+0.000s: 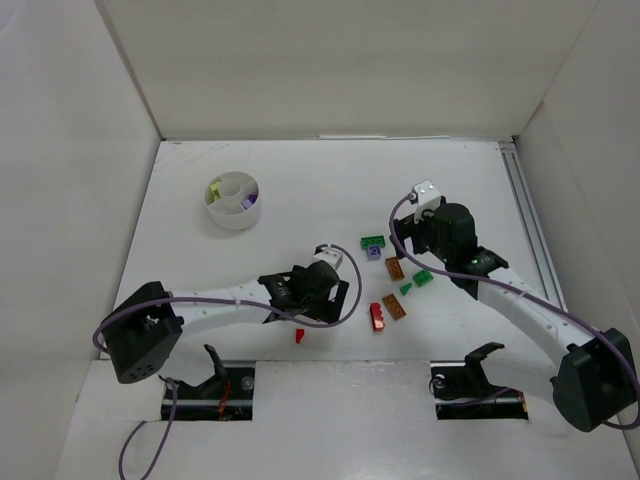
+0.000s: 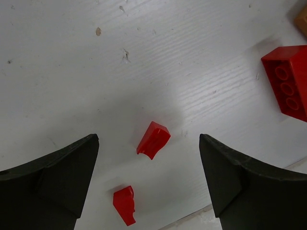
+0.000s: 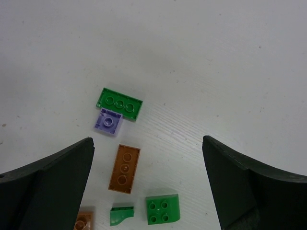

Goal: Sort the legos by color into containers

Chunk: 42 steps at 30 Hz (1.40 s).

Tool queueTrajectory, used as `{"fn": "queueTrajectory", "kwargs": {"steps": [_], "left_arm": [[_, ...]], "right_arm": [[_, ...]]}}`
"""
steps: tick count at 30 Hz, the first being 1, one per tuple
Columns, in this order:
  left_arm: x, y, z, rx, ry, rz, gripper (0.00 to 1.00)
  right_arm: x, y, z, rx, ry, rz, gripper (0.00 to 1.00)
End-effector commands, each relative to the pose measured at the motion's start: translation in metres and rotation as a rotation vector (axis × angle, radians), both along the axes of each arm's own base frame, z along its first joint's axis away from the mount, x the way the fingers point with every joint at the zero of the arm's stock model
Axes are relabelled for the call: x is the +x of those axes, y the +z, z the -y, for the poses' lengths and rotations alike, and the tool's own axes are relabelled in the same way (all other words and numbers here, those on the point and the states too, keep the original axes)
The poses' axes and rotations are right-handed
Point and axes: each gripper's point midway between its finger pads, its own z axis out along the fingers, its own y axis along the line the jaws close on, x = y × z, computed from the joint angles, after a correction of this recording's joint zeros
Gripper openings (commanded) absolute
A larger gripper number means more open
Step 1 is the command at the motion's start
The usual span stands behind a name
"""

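My left gripper next moves outward and to the right in the top view, then down onto the loose purple brick (image 1: 374, 253), since the cup (image 1: 233, 202) already holds purple ones.
Loose legos lie mid-table: a green plate (image 1: 373, 242), a purple brick (image 1: 374, 254), two brown-orange bricks (image 1: 394, 268), small green pieces (image 1: 423, 277), a red brick (image 1: 377, 317) and a tiny red piece (image 1: 299, 336). The white divided cup (image 1: 233, 202) at the back left holds yellow-green and purple bricks. My left gripper (image 1: 305, 312) hangs open and empty above two tiny red pieces (image 2: 153, 140). My right gripper (image 1: 408, 252) is open and empty over the pile. Its view shows the green plate (image 3: 120, 103), the purple brick (image 3: 108, 122) and a brown-orange brick (image 3: 124, 168).
White walls close the table at the back and both sides. A metal rail (image 1: 528, 215) runs along the right edge. The red brick (image 2: 288, 81) lies to the right of my left gripper's fingers.
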Motion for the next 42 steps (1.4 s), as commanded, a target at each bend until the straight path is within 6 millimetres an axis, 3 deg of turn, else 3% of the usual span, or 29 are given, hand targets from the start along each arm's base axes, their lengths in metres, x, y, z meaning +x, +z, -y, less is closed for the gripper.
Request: {"fn": "queueTrajectory", "kwargs": {"steps": [1, 4, 5, 8, 9, 11, 12, 13, 14, 15, 16, 17, 19, 20, 21, 24, 25, 27, 30, 42], "left_arm": [[0.004, 0.003, -0.002, 0.015, -0.008, 0.052, 0.83], [0.016, 0.019, 0.012, -0.027, -0.028, 0.111, 0.86], [0.024, 0.033, 0.027, -0.084, -0.047, 0.151, 0.86], [0.039, 0.046, 0.053, -0.111, -0.098, 0.207, 0.88], [0.051, 0.068, 0.073, -0.163, -0.101, 0.249, 0.88], [0.066, 0.064, 0.089, -0.142, -0.083, 0.26, 0.93], [0.077, 0.081, 0.107, -0.184, -0.079, 0.287, 0.94], [0.082, 0.084, 0.116, -0.19, -0.079, 0.291, 0.94], [0.091, 0.068, 0.122, -0.159, -0.071, 0.273, 0.94], [0.097, 0.066, 0.129, -0.17, -0.077, 0.256, 0.94], [0.107, 0.074, 0.138, -0.191, -0.056, 0.259, 0.94], [0.108, 0.059, 0.145, -0.179, -0.06, 0.229, 0.91], [0.124, 0.057, 0.148, -0.183, -0.029, 0.216, 0.88], [0.124, 0.049, 0.152, -0.176, -0.037, 0.201, 0.85], [0.124, 0.044, 0.152, -0.174, -0.027, 0.189, 0.83], [0.133, 0.045, 0.156, -0.176, 0.021, 0.198, 0.83], [0.135, 0.037, 0.152, -0.162, 0.062, 0.187, 0.78], [0.14, 0.038, 0.153, -0.168, 0.11, 0.188, 0.77], [0.144, 0.037, 0.154, -0.19, 0.169, 0.185, 0.73], [0.165, 0.017, 0.145, -0.144, 0.309, 0.183, 0.63]], "right_arm": [[0.002, 0.008, 0.0, 0.009, 0.007, 0.028, 0.98], [0.003, 0.012, -0.002, 0.009, 0.02, 0.038, 0.98], [0.003, 0.012, -0.002, 0.009, 0.02, 0.038, 0.98], [0.004, 0.016, 0.001, 0.016, -0.003, 0.045, 0.98], [0.003, 0.014, 0.003, 0.014, -0.019, 0.036, 0.98], [0.002, 0.019, 0.015, 0.043, -0.08, 0.041, 0.98], [-0.001, 0.016, 0.019, 0.041, -0.097, 0.031, 0.98], [0.002, 0.02, 0.028, 0.057, -0.13, 0.04, 0.98], [-0.002, 0.021, 0.034, 0.077, -0.153, 0.038, 0.98], [-0.002, 0.027, 0.039, 0.091, -0.178, 0.052, 1.0], [-0.004, 0.023, 0.047, 0.098, -0.205, 0.041, 1.0], [-0.007, 0.026, 0.051, 0.114, -0.22, 0.052, 1.0], [-0.01, 0.027, 0.059, 0.126, -0.245, 0.057, 1.0], [-0.012, 0.023, 0.066, 0.133, -0.271, 0.045, 1.0], [-0.013, 0.032, 0.07, 0.153, -0.283, 0.068, 1.0], [-0.019, 0.032, 0.09, 0.168, -0.359, 0.068, 1.0], [-0.02, 0.033, 0.097, 0.175, -0.396, 0.067, 1.0], [-0.023, 0.033, 0.112, 0.174, -0.458, 0.07, 1.0], [-0.026, 0.04, 0.124, 0.173, -0.487, 0.095, 1.0], [-0.023, 0.039, 0.125, 0.166, -0.472, 0.084, 1.0]]}}
